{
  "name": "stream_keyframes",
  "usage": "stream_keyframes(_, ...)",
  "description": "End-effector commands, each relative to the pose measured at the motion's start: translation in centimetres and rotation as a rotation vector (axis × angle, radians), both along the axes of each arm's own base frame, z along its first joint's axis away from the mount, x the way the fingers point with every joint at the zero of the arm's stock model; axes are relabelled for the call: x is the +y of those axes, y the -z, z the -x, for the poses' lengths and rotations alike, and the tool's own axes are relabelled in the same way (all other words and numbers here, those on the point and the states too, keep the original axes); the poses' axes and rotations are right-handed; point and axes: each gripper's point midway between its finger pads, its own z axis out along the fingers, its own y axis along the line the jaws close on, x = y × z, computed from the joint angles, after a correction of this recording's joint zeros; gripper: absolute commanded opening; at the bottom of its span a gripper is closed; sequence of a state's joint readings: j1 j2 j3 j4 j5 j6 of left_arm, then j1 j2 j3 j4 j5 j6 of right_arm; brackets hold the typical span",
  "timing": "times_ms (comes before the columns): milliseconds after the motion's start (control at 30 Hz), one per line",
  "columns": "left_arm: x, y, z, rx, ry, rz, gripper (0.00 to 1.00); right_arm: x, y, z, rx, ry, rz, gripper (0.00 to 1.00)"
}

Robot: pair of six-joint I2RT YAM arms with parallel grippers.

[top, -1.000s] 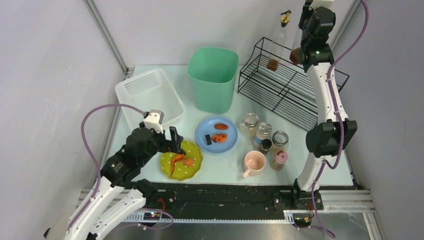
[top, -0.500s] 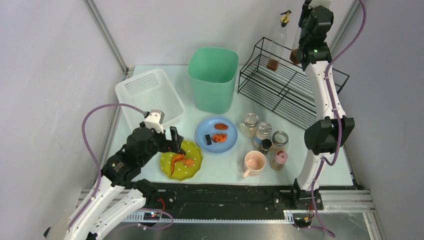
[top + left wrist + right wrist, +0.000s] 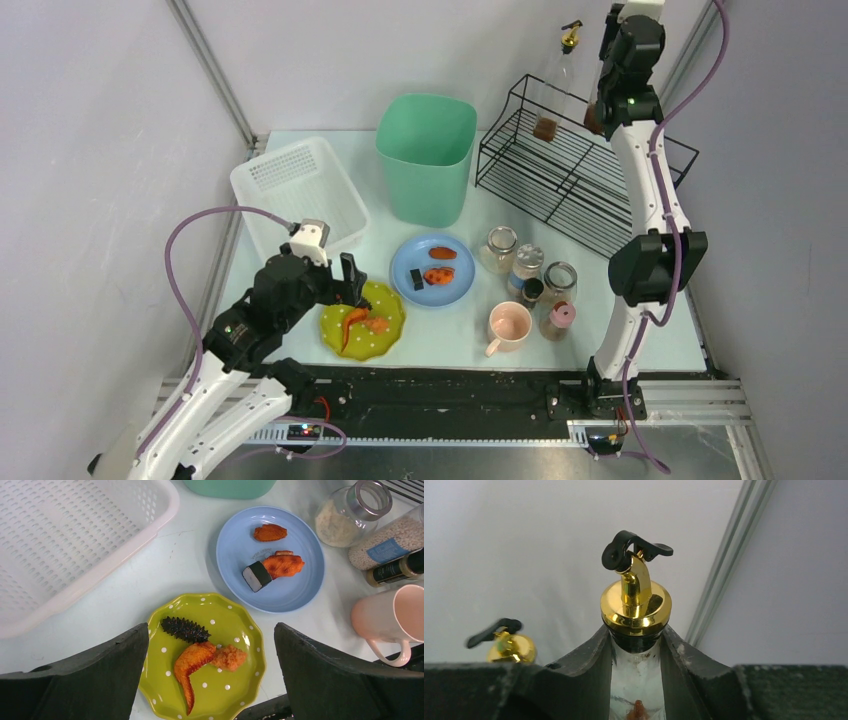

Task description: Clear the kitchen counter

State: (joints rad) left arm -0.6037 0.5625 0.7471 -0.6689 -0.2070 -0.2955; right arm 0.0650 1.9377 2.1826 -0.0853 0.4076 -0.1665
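My right gripper holds the bottle above the black wire rack (image 3: pixel 570 185), so next it needs to go down and move toward the second bottle, opening beside it.
The kitchen counter (image 3: pixel 455 348) (image 3: pixel 185 555) carries dishes, jars and a mug. My left gripper (image 3: pixel 350 283) (image 3: pixel 211 630) hangs open over a green dotted plate (image 3: pixel 362 320) (image 3: pixel 225 625) holding a chicken wing (image 3: pixel 192 665), a black spiky piece (image 3: pixel 182 628) and a fried bit. High at the back right, my right gripper (image 3: pixel 636 647) is shut on the neck of a glass bottle (image 3: pixel 636 605) (image 3: pixel 593 118) with a gold pourer, above the black wire rack (image 3: pixel 570 185). A second such bottle (image 3: pixel 548 125) (image 3: pixel 506 642) stands in the rack.
A green bin (image 3: pixel 425 155) stands at the back centre, a white basket (image 3: pixel 300 190) to its left. A blue plate (image 3: pixel 450 288) (image 3: pixel 295 592) holds three food pieces. Jars (image 3: pixel 500 248) (image 3: pixel 560 280), a small dark bottle (image 3: pixel 532 291) and a pink mug (image 3: pixel 510 325) cluster right.
The right arm has shifted slightly with the bottle in its grip, over the rack. The left arm has not moved.
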Motion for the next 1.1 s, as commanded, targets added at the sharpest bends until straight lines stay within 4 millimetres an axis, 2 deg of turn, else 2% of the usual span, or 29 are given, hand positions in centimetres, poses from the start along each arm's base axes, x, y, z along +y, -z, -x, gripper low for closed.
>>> stream_keyframes(0,0.3,-0.4,-0.3,-0.019,-0.005,-0.015,0.98,-1.6,-2.3,0.6,-0.067,0.046,0.010,0.00)
stream_keyframes(233,0.3,-0.4,-0.4,-0.019,-0.007,-0.016,0.98,-1.0,-1.5,0.4,-0.048,0.019,0.000,0.00)
stream_keyframes(433,0.3,-0.4,-0.3,-0.021,-0.006,-0.014,0.98,1.5,-0.8,-0.3,-0.037,-0.038,0.001,0.00)
stream_keyframes(700,0.3,-0.5,-0.3,-0.022,-0.005,-0.011,0.98,4.3,1.8,-1.3,-0.006,-0.097,-0.016,0.00)
stream_keyframes(1067,0.3,-0.5,-0.3,-0.022,-0.003,-0.011,0.98,4.9,4.1,-1.7,0.004,-0.119,-0.055,0.00)
